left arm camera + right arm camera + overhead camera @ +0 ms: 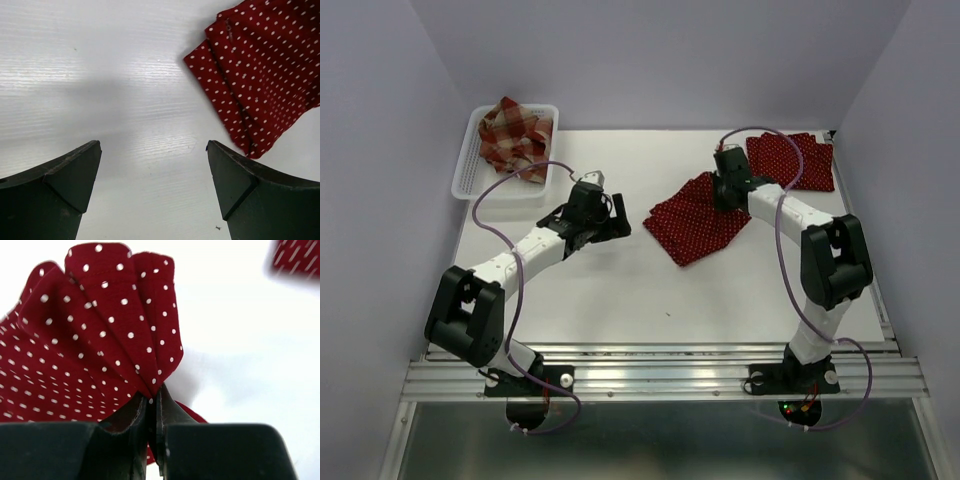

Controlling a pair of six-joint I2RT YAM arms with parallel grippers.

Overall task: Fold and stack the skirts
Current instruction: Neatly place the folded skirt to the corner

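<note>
The dark red skirt rises outward and rightward in the top view with my right gripper next. It then lowers onto the second folded skirt point(810, 160) point(301, 258), which lies flat, for release.
A dark red polka-dot skirt point(692, 222) lies folded in the middle of the table. My right gripper point(728, 190) is shut on its far right corner, and the cloth bunches up in pleats above the pinching jaws point(120, 325). A second dotted skirt point(794, 158) lies folded at the back right. The plaid skirt point(512, 136) sits crumpled in the basket. My left gripper point(616, 215) hangs open just left of the folded skirt in the middle, whose edge point(260, 75) shows at the upper right of the left wrist view; nothing is between its fingers.
The white slotted basket point(470, 165) stands at the back left corner of the white table point(620, 290). Purple cables loop over both arms. Walls close in on the left, back and right.
</note>
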